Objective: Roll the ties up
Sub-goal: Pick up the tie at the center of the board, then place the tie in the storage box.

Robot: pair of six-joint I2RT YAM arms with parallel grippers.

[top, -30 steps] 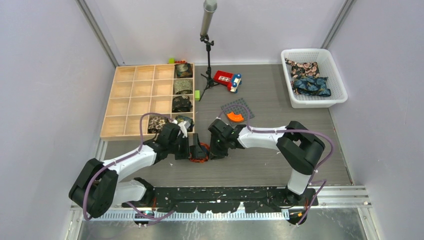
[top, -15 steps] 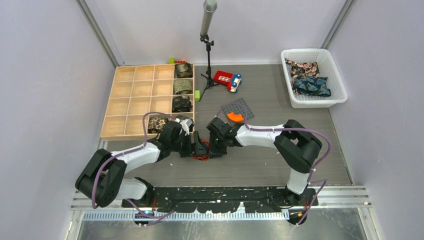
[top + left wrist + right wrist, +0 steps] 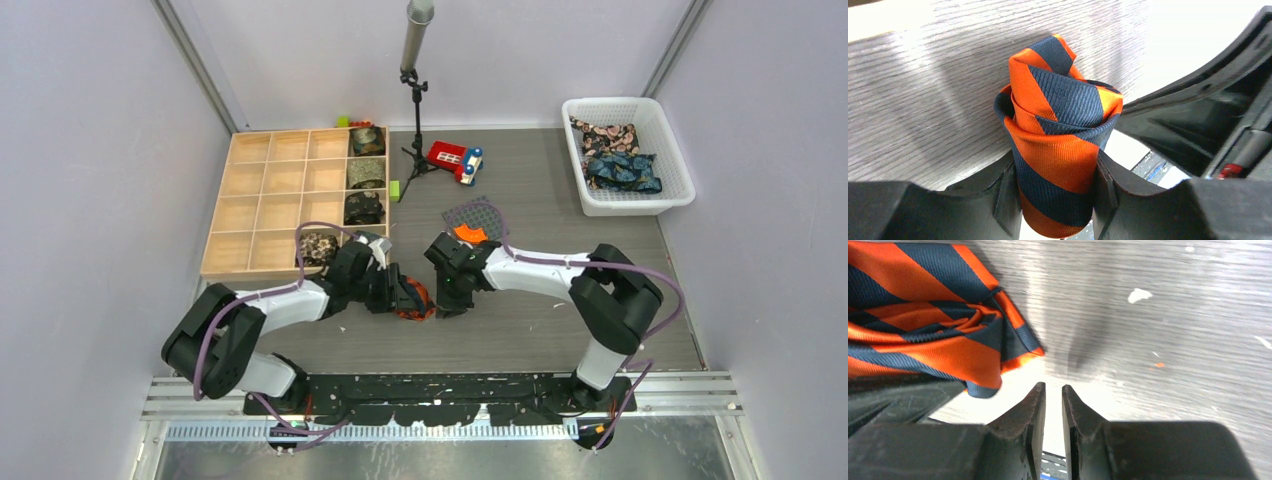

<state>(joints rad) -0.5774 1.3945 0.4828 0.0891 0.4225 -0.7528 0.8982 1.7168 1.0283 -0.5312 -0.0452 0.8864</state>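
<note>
The empty compartment (image 3: pixel 322 207) beside a dark roll is outward of my left gripper, leftward in the top view, so I'll lift across, lower the tie in and release.
An orange-and-navy striped tie (image 3: pixel 1058 130) is rolled into a tight bundle standing on the grey tabletop. My left gripper (image 3: pixel 1055 185) is shut on it, one pad against each side of the roll. From above, the roll (image 3: pixel 416 301) sits between the two arms, with the left gripper (image 3: pixel 403 296) on its left side. My right gripper (image 3: pixel 452 303) hangs just right of it. In the right wrist view the tie (image 3: pixel 938 335) lies off to the upper left, apart from the right gripper (image 3: pixel 1053 395), whose fingers stand a narrow gap apart with nothing between them.
A wooden compartment box (image 3: pixel 265 200) at the left holds rolled dark ties (image 3: pixel 366 175) in its right column. A white basket (image 3: pixel 628 205) at the back right holds loose printed ties (image 3: pixel 620 170). A red toy car (image 3: pixel 455 160), a grey studded plate (image 3: pixel 480 213) and a microphone stand (image 3: pixel 415 100) stand behind the arms.
My left gripper has closed from wide open onto the rolled tie. Both grippers and the roll have shifted slightly right, and the right gripper now sits clear of the tie.
</note>
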